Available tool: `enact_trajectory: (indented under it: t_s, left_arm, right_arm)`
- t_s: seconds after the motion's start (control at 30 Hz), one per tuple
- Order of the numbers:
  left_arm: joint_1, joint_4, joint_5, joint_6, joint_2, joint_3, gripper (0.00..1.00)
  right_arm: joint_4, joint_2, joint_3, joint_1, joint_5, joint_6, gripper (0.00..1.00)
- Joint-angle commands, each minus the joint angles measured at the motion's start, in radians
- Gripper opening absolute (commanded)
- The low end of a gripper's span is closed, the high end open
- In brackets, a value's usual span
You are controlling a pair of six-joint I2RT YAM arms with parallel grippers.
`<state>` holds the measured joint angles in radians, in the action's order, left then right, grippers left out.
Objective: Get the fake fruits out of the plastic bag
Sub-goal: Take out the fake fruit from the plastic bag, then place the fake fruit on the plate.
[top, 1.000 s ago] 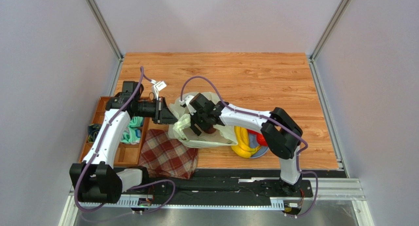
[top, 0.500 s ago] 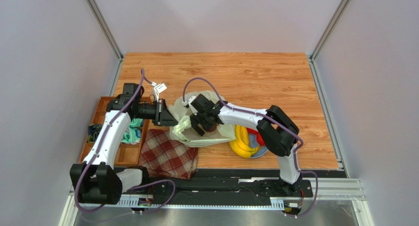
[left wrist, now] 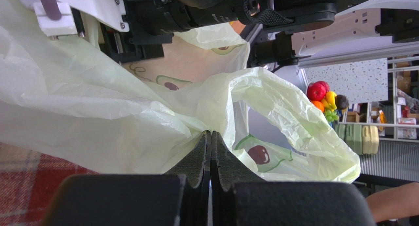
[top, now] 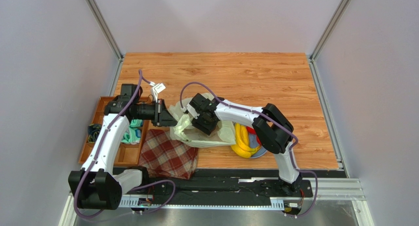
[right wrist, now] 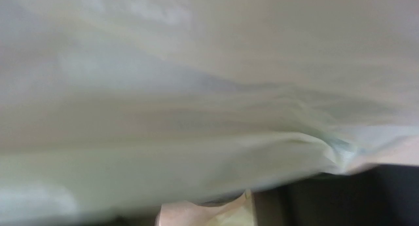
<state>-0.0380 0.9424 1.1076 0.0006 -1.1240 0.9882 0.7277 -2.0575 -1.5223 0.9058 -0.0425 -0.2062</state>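
I will lift my right gripper out of the bag next, then lower it over the blue plate (top: 262,153) to release, as the banana bunch and red fruit already lie there.
The pale yellow-green plastic bag (top: 222,133) lies crumpled in the middle of the table. My left gripper (top: 171,120) is shut on the bag's left edge and holds it up; in the left wrist view the jaws (left wrist: 210,135) pinch the film of the bag (left wrist: 123,113). My right gripper (top: 205,127) reaches into the bag's mouth, and its fingertips are hidden. The right wrist view shows mostly blurred bag film (right wrist: 196,113), with dark parts of the gripper at the lower edge. A yellow banana bunch (top: 241,140) and a red fruit (top: 252,136) lie on a blue plate (top: 262,153) right of the bag. Other fruits are visible in the background of the left wrist view.
A red plaid cloth (top: 167,156) lies in front of the bag. A wooden tray (top: 104,117) with teal and dark items stands at the left edge. A white camera (top: 159,87) mount on the left gripper holds the end of the left arm's cable.
The right arm's elbow has shifted a little left and back, with its gripper staying in the bag's mouth. The left gripper keeps its hold on the bag's edge.
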Motion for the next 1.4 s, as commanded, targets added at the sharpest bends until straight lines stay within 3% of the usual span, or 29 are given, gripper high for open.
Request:
enact_trajectory:
  t_s: [0.0,0.1,0.23,0.37,0.47,0.67,0.8,1.03,1.2,1.27,1.3,1.37]
  left_arm:
    - [-0.002,-0.031,0.017,-0.027,0.024,0.006,0.0]
    - [-0.003,-0.053,0.02,-0.042,0.027,0.009,0.0]
    - [-0.003,-0.064,0.02,-0.002,-0.012,0.052,0.0]
    - [-0.003,-0.044,-0.003,0.091,-0.097,0.139,0.0]
    - [-0.005,-0.059,0.003,0.096,-0.141,0.176,0.0]
    - [-0.011,-0.146,-0.04,0.053,-0.103,0.15,0.0]
    - [-0.011,-0.143,-0.043,0.075,-0.088,0.124,0.0]
    - [-0.011,-0.126,-0.055,0.085,-0.146,0.145,0.0]
    - [-0.011,-0.125,-0.051,0.088,-0.192,0.171,0.0]
    - [-0.011,-0.123,-0.049,0.093,-0.2,0.173,0.0]
    - [-0.011,-0.125,-0.051,0.096,-0.206,0.173,0.0]
    - [-0.011,-0.123,-0.051,0.096,-0.206,0.17,0.0]
  right_arm:
    - [0.028,0.029,-0.116,-0.005,0.078,-0.088,0.45]
    - [0.061,0.126,-0.173,-0.005,0.11,-0.125,0.38]
    - [0.231,0.216,-0.304,-0.008,0.145,-0.124,0.38]
    - [0.34,0.378,-0.283,-0.013,0.239,-0.148,0.38]
    - [0.383,0.499,-0.184,-0.031,0.207,-0.159,0.39]
    - [0.406,0.723,0.069,-0.227,0.19,-0.179,0.41]
    - [0.38,0.76,0.23,-0.355,0.169,-0.277,0.41]
    - [0.265,0.683,0.359,-0.387,0.136,-0.413,0.43]
    - [0.277,0.639,0.337,-0.387,0.171,-0.414,0.61]
    - [0.315,0.614,0.318,-0.387,0.196,-0.414,0.73]
    - [0.341,0.602,0.28,-0.387,0.225,-0.409,0.99]
    - [0.477,0.56,0.223,-0.4,0.313,-0.447,1.0]
